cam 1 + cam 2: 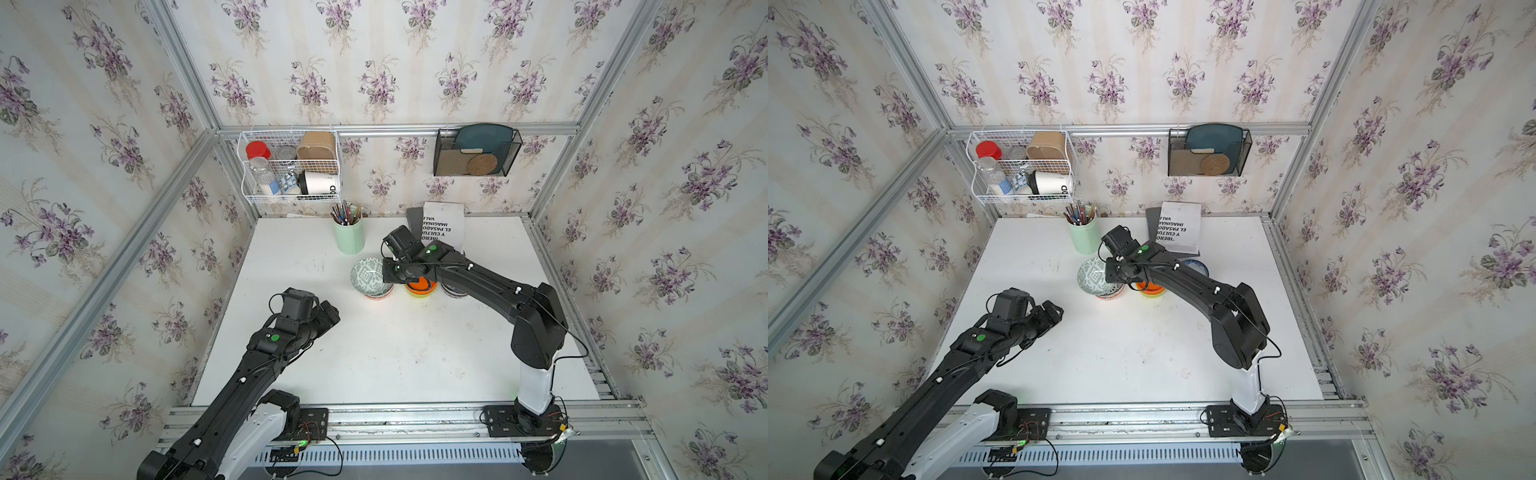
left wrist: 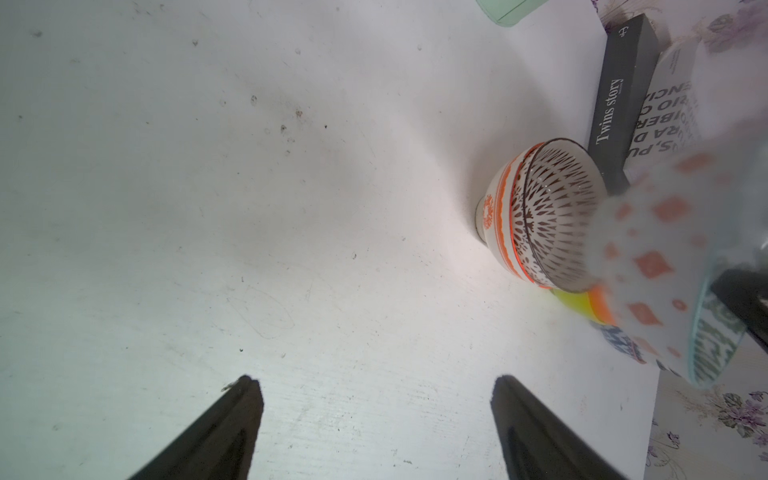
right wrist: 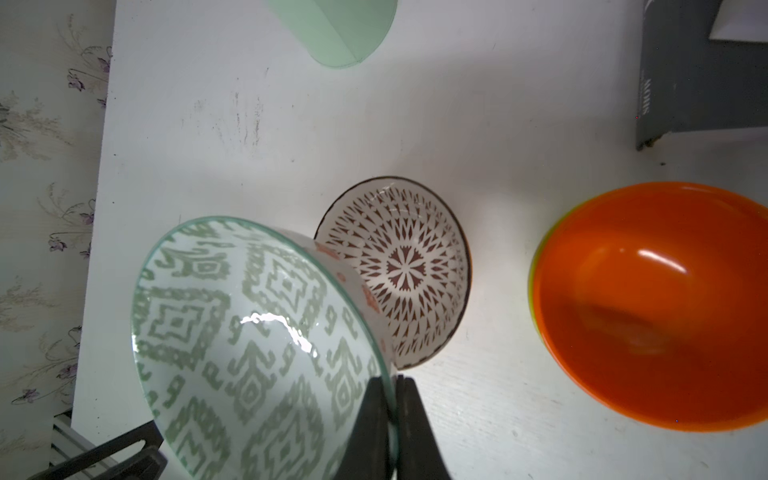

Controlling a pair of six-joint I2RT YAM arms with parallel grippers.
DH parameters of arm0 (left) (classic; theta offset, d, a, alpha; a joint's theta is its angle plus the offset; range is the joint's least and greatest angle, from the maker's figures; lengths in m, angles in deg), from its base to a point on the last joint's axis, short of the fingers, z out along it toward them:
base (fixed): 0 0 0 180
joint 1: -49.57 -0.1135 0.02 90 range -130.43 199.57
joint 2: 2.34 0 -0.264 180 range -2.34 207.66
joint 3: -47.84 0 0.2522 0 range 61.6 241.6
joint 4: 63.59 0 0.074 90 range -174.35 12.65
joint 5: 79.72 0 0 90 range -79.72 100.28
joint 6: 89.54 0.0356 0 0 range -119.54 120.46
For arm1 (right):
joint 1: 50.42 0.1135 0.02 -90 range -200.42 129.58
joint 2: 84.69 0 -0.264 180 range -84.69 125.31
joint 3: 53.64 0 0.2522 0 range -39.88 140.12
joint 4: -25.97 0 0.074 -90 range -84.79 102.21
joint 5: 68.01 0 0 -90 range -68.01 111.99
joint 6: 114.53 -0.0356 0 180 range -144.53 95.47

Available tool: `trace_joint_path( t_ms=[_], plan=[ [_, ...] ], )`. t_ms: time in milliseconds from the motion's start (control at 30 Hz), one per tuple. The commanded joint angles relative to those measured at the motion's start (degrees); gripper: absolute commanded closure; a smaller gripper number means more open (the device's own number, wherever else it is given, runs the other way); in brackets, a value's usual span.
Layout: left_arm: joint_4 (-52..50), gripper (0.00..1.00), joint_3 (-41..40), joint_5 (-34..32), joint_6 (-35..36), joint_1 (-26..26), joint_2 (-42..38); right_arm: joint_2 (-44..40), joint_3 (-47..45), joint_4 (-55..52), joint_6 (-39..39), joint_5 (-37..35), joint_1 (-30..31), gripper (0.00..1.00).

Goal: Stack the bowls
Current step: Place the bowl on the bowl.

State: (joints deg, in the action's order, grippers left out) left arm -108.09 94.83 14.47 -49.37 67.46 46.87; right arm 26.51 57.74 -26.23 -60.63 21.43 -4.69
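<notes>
The patterned bowl hangs tilted above the stack, so the robot's right gripper should next go down until the patterned bowl settles inside the black-white radial bowl (image 1: 1113, 290) (image 3: 399, 266), then let go of the patterned bowl's rim.
My right gripper (image 3: 392, 384) is shut on the rim of a bowl (image 3: 232, 332) that is grey-green patterned inside and has salmon diamonds outside. The bowl hangs tilted (image 1: 368, 275) just above and beside a black-white radial bowl (image 3: 399, 266). In the left wrist view that radial bowl (image 2: 557, 216) sits nested in an orange-white bowl (image 2: 496, 208). To the right, a plain orange bowl (image 3: 656, 307) rests inside a lime bowl (image 2: 575, 301). A blue-floral bowl (image 1: 1196, 266) shows behind the right arm. My left gripper (image 2: 376, 382) is open over bare table, in front and to the left of the bowls (image 1: 330, 313).
A mint green pencil cup (image 1: 349, 237) stands behind the bowls. Books (image 1: 442, 226) lean at the back wall. A white wire basket (image 1: 291, 166) and a black rack (image 1: 476, 151) with a teal plate hang on the wall. The white table (image 1: 395, 357) spreads in front.
</notes>
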Motion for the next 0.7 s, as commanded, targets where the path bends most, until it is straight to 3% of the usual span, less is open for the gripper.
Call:
trace_joint_path(
  t_ms=[0,667],
  plan=[
    [1.29,0.1,0.51,0.3,0.99,-0.07,0.34,1.54,0.99,-0.25,0.84,0.61,-1.29,1.0],
    [2.49,0.09,1.06,0.65,1.31,-0.08,2.59,4.93,-2.17,4.34,0.9,2.59,-3.59,1.0]
  ],
)
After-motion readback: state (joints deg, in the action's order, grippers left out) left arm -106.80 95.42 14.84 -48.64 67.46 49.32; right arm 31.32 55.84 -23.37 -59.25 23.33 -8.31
